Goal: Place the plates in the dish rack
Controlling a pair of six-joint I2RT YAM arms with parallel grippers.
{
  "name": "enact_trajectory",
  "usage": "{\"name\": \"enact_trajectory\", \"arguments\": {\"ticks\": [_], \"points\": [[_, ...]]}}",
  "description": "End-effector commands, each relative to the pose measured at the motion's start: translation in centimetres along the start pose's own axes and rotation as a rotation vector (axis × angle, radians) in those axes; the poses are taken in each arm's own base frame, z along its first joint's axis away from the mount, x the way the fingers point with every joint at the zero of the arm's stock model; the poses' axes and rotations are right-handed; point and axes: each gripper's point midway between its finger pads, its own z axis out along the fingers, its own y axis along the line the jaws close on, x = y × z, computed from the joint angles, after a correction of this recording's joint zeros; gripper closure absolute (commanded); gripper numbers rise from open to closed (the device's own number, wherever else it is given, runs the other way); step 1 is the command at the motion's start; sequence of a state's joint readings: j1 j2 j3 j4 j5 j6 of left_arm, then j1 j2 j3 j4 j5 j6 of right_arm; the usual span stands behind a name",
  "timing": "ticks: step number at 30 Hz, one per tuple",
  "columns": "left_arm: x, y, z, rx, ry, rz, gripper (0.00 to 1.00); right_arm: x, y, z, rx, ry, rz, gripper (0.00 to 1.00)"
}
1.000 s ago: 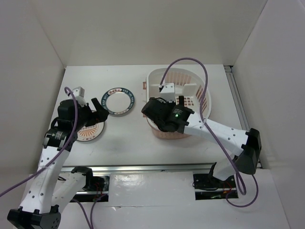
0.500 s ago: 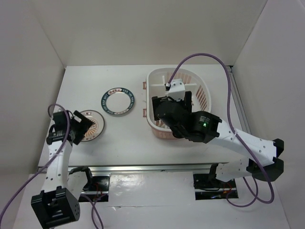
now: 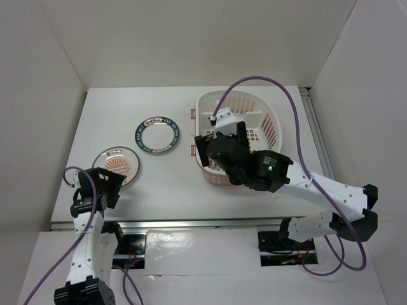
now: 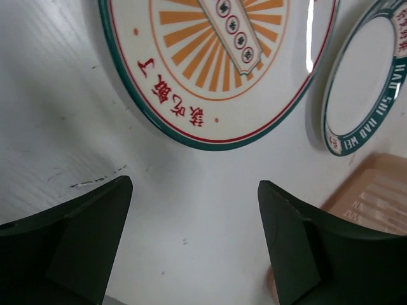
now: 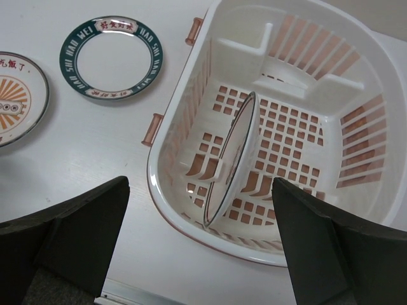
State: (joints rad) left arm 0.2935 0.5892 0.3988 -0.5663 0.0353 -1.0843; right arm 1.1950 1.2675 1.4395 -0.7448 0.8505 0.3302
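My left gripper needs to lower toward the table first, to get its fingers on either side of the orange-striped plate's near rim, just outward.
The orange-striped plate (image 3: 116, 164) lies flat at the table's left and fills the top of the left wrist view (image 4: 216, 57). The blue-rimmed plate (image 3: 157, 134) lies flat beyond it (image 4: 362, 82) (image 5: 111, 57). The pink dish rack (image 3: 267, 127) stands to the right (image 5: 305, 95). A white plate (image 5: 232, 159) stands on edge inside it, its face hidden. My left gripper (image 3: 103, 185) (image 4: 195, 184) is open and empty, just on the near side of the striped plate. My right gripper (image 3: 219, 149) (image 5: 200, 184) is open and empty above the rack's near-left rim.
White enclosure walls stand on the left, back and right. A metal rail (image 3: 191, 223) runs along the table's near edge. Purple cables (image 3: 286, 101) loop over the rack and beside the left arm.
My left gripper has pulled back from over the striped plate toward the table's near edge, leaving the plate flat. My right arm has risen and now hovers over the rack's near-left rim.
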Motion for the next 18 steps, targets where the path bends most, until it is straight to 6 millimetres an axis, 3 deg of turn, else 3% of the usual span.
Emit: {"name": "enact_trajectory", "arguments": {"ticks": [1,10,18], "points": [[-0.3,0.7,0.8,-0.017,-0.031,-0.07,0.07,-1.5,0.3,-0.7,-0.037,-0.047,0.037,0.0],[-1.1,2.1,2.6,-0.066,-0.095,-0.115,0.08,-2.1,1.0,-0.8,-0.074,-0.055,0.058,0.0],[-1.4,2.7,4.5,-0.103,-0.11,-0.173,0.17,-1.9,2.5,-0.5,-0.083,-0.05,0.031,0.0]]}}
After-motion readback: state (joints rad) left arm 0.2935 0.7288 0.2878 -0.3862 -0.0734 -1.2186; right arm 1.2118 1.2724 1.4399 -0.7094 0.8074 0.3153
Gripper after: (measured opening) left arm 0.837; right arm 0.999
